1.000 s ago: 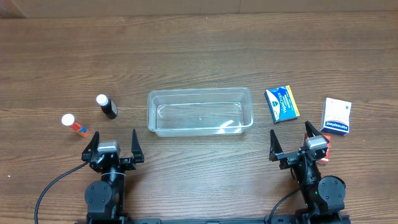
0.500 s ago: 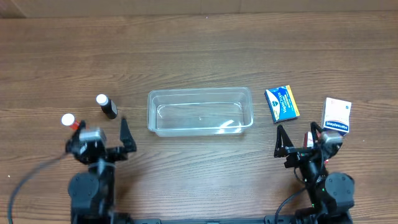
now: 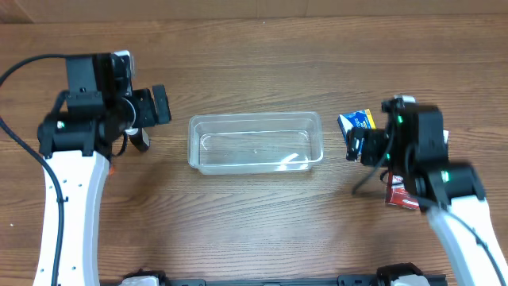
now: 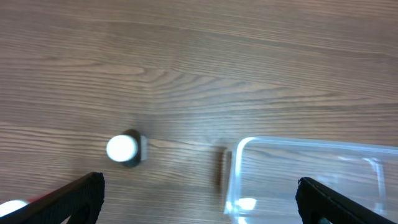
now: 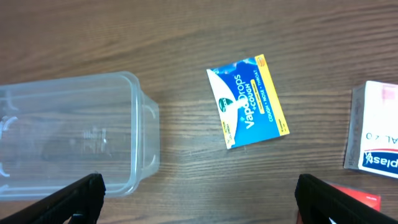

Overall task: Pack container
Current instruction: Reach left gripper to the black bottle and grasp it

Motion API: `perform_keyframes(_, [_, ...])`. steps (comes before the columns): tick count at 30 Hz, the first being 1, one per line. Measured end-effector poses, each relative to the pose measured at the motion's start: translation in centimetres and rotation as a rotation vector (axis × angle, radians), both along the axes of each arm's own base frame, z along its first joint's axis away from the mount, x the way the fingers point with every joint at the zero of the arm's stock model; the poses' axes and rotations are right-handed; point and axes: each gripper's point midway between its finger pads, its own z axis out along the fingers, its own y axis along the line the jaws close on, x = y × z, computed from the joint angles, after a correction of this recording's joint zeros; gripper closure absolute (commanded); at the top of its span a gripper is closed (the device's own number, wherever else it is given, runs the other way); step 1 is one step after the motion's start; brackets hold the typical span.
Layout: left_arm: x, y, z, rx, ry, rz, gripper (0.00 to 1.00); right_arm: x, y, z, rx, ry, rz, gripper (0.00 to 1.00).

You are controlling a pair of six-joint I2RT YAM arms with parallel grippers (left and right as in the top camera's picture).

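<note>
The black bottle stands below and left of my left gripper in the wrist view, so next my left gripper will move that way and down over the white cap.
The clear container stands empty at the table's middle. My left gripper hangs open and empty to the left of it, near the black bottle. In the left wrist view the open gripper spans the container's left corner and bare wood, with a black bottle with a white cap to the left. My right gripper hangs open and empty just right of the container. In the right wrist view the open gripper is over bare wood between the container and a blue cough-drop box.
A white box and a red box lie at the right; the red box shows under my right arm. The black bottle is half hidden under my left arm. A second white cap shows at the lower left.
Both arms have risen from the front edge and reached forward: the left to beside the container's left end, near the black bottle, the right to beside its right end. No object has moved.
</note>
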Motion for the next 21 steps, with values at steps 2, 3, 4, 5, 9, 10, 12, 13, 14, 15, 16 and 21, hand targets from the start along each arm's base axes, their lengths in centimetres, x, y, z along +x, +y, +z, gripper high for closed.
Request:
perform_keyframes(2, [0.1, 0.2, -0.3, -0.026, 0.02, 0.002, 0.0, 1.1, 0.2, -0.7, -0.006, 0.065, 0.005, 0.0])
perform_keyframes(3, [0.1, 0.4, -0.5, -0.032, 0.027, 0.011, 0.0, 1.4, 0.3, -1.1, -0.007, 0.082, 0.007, 0.0])
perform_keyframes(4, [0.1, 0.8, -0.6, -0.036, 0.03, 0.027, 0.0, 1.5, 0.3, -1.5, -0.01, 0.096, 0.008, 0.0])
perform_keyframes(5, [0.1, 1.1, -0.6, -0.037, 0.033, 0.04, 0.0, 1.6, 0.3, -1.8, -0.012, 0.104, 0.008, 0.0])
perform_keyframes(9, [0.4, 2.9, -2.4, -0.02, 0.089, 0.122, 0.0, 1.6, 0.3, -1.8, -0.016, 0.103, 0.008, 0.0])
perform_keyframes(10, [0.8, 3.4, -3.5, -0.016, 0.12, 0.137, 0.0, 1.6, 0.3, -1.8, -0.016, 0.103, 0.008, 0.0])
perform_keyframes(12, [1.3, 3.9, -5.9, -0.013, 0.189, 0.154, 0.0, 1.6, 0.3, -1.8, -0.016, 0.103, 0.008, 0.0])
perform_keyframes(13, [1.5, 4.1, -6.9, -0.013, 0.218, 0.161, 0.0, 1.6, 0.3, -1.8, -0.016, 0.103, 0.009, 0.0])
perform_keyframes(14, [1.7, 4.4, -8.0, -0.014, 0.248, 0.171, 0.0, 1.6, 0.3, -1.8, -0.016, 0.103, 0.008, 0.0])
perform_keyframes(15, [1.9, 4.8, -9.5, -0.016, 0.287, 0.183, 0.0, 1.6, 0.3, -1.8, -0.016, 0.103, 0.009, 0.0])
perform_keyframes(16, [2.1, 5.3, -11.0, -0.019, 0.322, 0.196, 0.0, 1.6, 0.3, -1.8, -0.016, 0.103, 0.008, 0.0])
perform_keyframes(21, [2.1, 7.2, -15.6, -0.029, 0.437, 0.242, 0.0, 1.6, 0.3, -1.8, -0.016, 0.103, 0.009, 0.0])
